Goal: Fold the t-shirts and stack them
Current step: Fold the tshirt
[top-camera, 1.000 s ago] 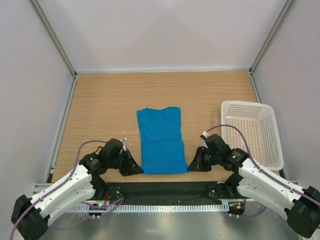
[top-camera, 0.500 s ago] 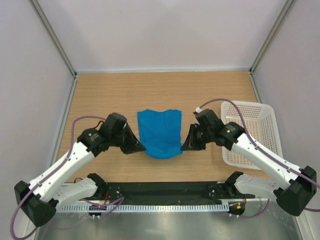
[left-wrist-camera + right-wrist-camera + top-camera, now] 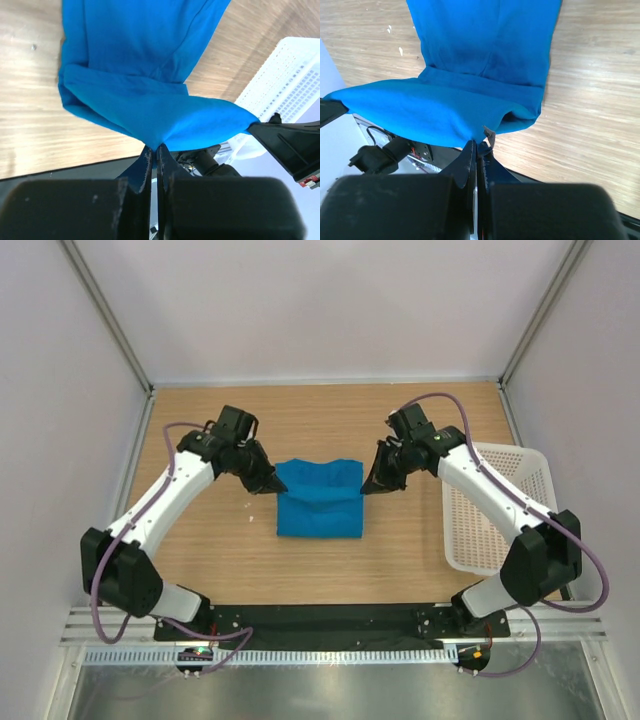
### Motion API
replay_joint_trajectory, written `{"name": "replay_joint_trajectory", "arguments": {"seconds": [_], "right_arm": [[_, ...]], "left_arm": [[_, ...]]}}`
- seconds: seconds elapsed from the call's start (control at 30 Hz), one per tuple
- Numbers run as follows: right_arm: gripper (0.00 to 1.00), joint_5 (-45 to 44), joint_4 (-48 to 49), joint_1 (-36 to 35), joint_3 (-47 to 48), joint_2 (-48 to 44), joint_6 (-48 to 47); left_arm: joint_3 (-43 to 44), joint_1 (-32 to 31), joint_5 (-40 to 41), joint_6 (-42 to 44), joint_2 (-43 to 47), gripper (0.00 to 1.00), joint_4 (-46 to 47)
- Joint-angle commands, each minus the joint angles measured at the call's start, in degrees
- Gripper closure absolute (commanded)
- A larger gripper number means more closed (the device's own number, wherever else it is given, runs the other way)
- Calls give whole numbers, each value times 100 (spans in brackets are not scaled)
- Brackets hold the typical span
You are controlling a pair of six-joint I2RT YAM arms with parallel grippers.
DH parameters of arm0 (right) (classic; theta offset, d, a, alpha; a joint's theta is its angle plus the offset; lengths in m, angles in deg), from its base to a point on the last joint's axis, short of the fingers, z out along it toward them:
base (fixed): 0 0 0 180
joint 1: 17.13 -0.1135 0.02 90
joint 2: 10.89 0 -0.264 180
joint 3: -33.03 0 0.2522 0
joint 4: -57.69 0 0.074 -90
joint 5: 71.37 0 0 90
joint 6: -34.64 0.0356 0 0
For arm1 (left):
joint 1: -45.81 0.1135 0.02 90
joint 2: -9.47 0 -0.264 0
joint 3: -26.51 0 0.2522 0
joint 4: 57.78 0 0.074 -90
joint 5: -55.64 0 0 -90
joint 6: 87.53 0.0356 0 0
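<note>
Next, my right gripper moves outward and down to release the t-shirt's hem at its far corner nearest the basket, since the t-shirt's far part still lies uncovered.
A bright blue t-shirt (image 3: 320, 502) lies mid-table, its near hem lifted and carried over the rest towards the back. My left gripper (image 3: 274, 483) is shut on the hem's left corner and my right gripper (image 3: 368, 486) is shut on its right corner. In the left wrist view the gripper (image 3: 154, 148) pinches the cloth (image 3: 150, 65), which stretches across to the other arm. In the right wrist view the gripper (image 3: 476, 144) pinches the cloth (image 3: 485, 55) beside a small grey tag. The layer under the fold is partly hidden.
A white lattice basket (image 3: 505, 508) stands on the right side of the wooden table (image 3: 200, 430), close behind the right arm; it also shows in the left wrist view (image 3: 287, 80). Metal frame posts stand at the back corners. Small white specks (image 3: 395, 40) lie on the wood.
Both grippers have carried the shirt's near hem from the table's front edge up and towards the back, folding the lower half over the upper half. Both arms have stretched forward.
</note>
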Motion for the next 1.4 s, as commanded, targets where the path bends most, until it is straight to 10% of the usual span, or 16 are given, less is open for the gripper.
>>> {"name": "replay_joint_trajectory", "arguments": {"seconds": [0.0, 1.37], "right_arm": [[99, 436, 19, 197, 456, 210, -275], [91, 1165, 520, 1208, 2996, 3901, -486]], "left_arm": [[526, 156, -372, 405, -370, 100, 33], [3577, 1026, -883, 1320, -4247, 92, -20]]}}
